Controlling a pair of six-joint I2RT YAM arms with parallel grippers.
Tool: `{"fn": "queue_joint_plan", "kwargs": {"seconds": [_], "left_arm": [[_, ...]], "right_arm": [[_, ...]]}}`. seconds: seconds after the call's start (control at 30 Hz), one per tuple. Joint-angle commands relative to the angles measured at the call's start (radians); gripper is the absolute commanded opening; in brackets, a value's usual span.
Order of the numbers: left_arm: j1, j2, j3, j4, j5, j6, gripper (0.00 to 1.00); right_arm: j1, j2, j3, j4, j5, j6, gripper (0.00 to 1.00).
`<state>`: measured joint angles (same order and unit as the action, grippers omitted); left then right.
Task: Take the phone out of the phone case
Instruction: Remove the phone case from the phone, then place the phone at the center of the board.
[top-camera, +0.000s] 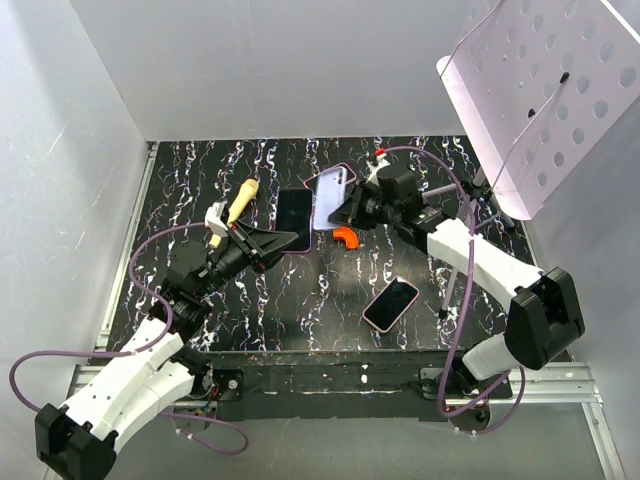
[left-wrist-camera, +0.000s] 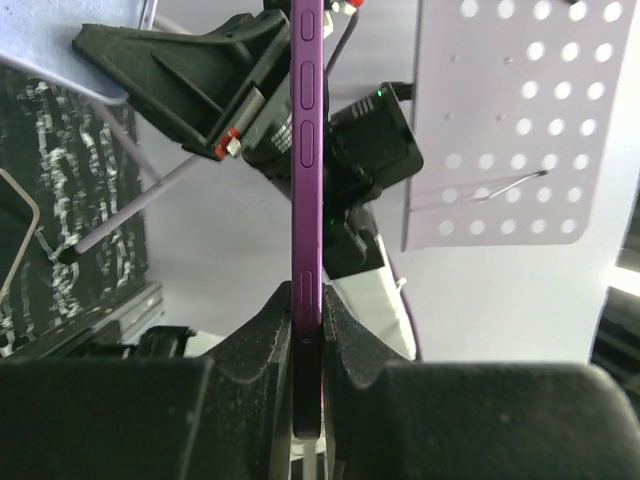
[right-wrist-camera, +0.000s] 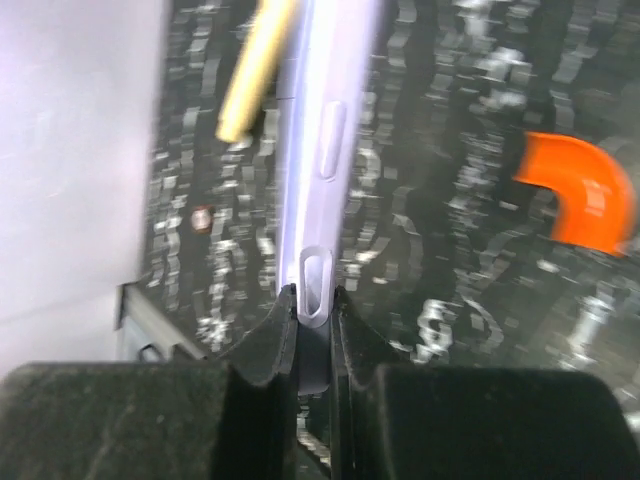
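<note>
Next, the left gripper lowers the phone to the bare tabletop beside the orange curved piece and releases it, as the phone is clear of the case.
My left gripper (top-camera: 288, 240) is shut on the lower edge of a dark-screened phone with a purple frame (top-camera: 293, 212). In the left wrist view the phone (left-wrist-camera: 307, 150) stands edge-on between the pads of my left gripper (left-wrist-camera: 307, 345). My right gripper (top-camera: 343, 213) is shut on a lavender phone case (top-camera: 330, 195), held just right of the phone. In the right wrist view the case (right-wrist-camera: 325, 140) runs edge-on out of my right gripper (right-wrist-camera: 313, 320). Phone and case sit side by side above the table, their edges close.
A second phone in a pink case (top-camera: 390, 304) lies on the black marbled table (top-camera: 200, 180) front right. An orange curved piece (top-camera: 345, 237) lies under my right gripper. A wooden-handled tool (top-camera: 240, 205) lies at left. A white perforated board (top-camera: 550, 90) leans at back right.
</note>
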<state>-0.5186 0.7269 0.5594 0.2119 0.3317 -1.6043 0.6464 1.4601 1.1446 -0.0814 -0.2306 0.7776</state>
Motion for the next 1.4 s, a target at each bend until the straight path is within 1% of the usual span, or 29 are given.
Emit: {"fn": "queue_joint_plan", "kwargs": {"seconds": [0.0, 0.13, 0.2, 0.4, 0.5, 0.57, 0.63, 0.67, 0.7, 0.73, 0.77, 0.8, 0.9, 0.97, 1.0, 1.07, 1.1, 1.23, 1.33, 1.37], "left_arm": [[-0.003, -0.066, -0.013, -0.110, 0.018, 0.134, 0.00], [-0.003, -0.110, -0.035, -0.276, -0.048, 0.303, 0.00], [-0.003, -0.100, -0.052, -0.302, -0.049, 0.372, 0.00], [0.025, 0.037, -0.039, -0.394, 0.015, 0.544, 0.00], [0.031, 0.089, -0.053, -0.385, 0.052, 0.567, 0.00], [0.031, 0.095, -0.119, -0.297, 0.099, 0.514, 0.00], [0.014, 0.085, -0.261, -0.147, 0.125, 0.379, 0.00], [-0.012, 0.075, -0.324, -0.046, 0.110, 0.307, 0.00], [-0.052, 0.062, -0.390, 0.034, 0.078, 0.237, 0.00], [-0.093, 0.052, -0.441, 0.109, 0.020, 0.197, 0.00], [-0.130, 0.036, -0.467, 0.147, -0.037, 0.181, 0.00], [-0.145, 0.019, -0.470, 0.144, -0.092, 0.193, 0.00], [-0.150, -0.004, -0.428, 0.084, -0.195, 0.277, 0.00], [-0.149, 0.032, -0.388, 0.072, -0.238, 0.316, 0.00], [-0.147, 0.061, -0.372, 0.093, -0.247, 0.331, 0.00], [-0.124, 0.162, -0.331, 0.150, -0.223, 0.346, 0.00], [-0.109, 0.248, -0.311, 0.190, -0.195, 0.346, 0.00], [-0.038, 0.523, -0.233, 0.413, -0.091, 0.331, 0.00], [0.002, 0.672, -0.161, 0.521, -0.048, 0.337, 0.00], [0.009, 0.716, -0.135, 0.526, -0.046, 0.340, 0.00]], "right_arm": [[-0.017, -0.030, -0.034, -0.169, 0.119, -0.112, 0.01], [-0.008, -0.089, -0.115, -0.136, 0.030, -0.113, 0.01], [0.005, -0.133, -0.160, -0.120, 0.019, -0.109, 0.01], [0.022, -0.247, -0.247, -0.136, 0.020, -0.116, 0.01], [0.022, -0.297, -0.289, -0.147, 0.042, -0.121, 0.01], [0.021, -0.329, -0.302, -0.155, 0.051, -0.124, 0.01], [0.022, -0.348, -0.315, -0.155, 0.053, -0.121, 0.01], [0.022, -0.357, -0.321, -0.150, 0.051, -0.120, 0.01], [0.022, -0.363, -0.324, -0.146, 0.047, -0.118, 0.01], [0.022, -0.371, -0.328, -0.143, 0.042, -0.117, 0.01], [0.022, -0.377, -0.330, -0.141, 0.037, -0.115, 0.01], [0.022, -0.383, -0.333, -0.138, 0.034, -0.112, 0.01], [0.022, -0.403, -0.344, -0.136, 0.034, -0.107, 0.01], [0.022, -0.423, -0.350, -0.139, 0.036, -0.104, 0.01], [0.022, -0.432, -0.353, -0.142, 0.042, -0.103, 0.01], [0.022, -0.454, -0.361, -0.149, 0.050, -0.100, 0.01], [0.021, -0.466, -0.362, -0.152, 0.056, -0.097, 0.01], [0.022, -0.512, -0.379, -0.159, 0.066, -0.090, 0.01], [0.021, -0.535, -0.388, -0.172, 0.077, -0.089, 0.01], [0.022, -0.546, -0.393, -0.176, 0.083, -0.092, 0.01]]}}
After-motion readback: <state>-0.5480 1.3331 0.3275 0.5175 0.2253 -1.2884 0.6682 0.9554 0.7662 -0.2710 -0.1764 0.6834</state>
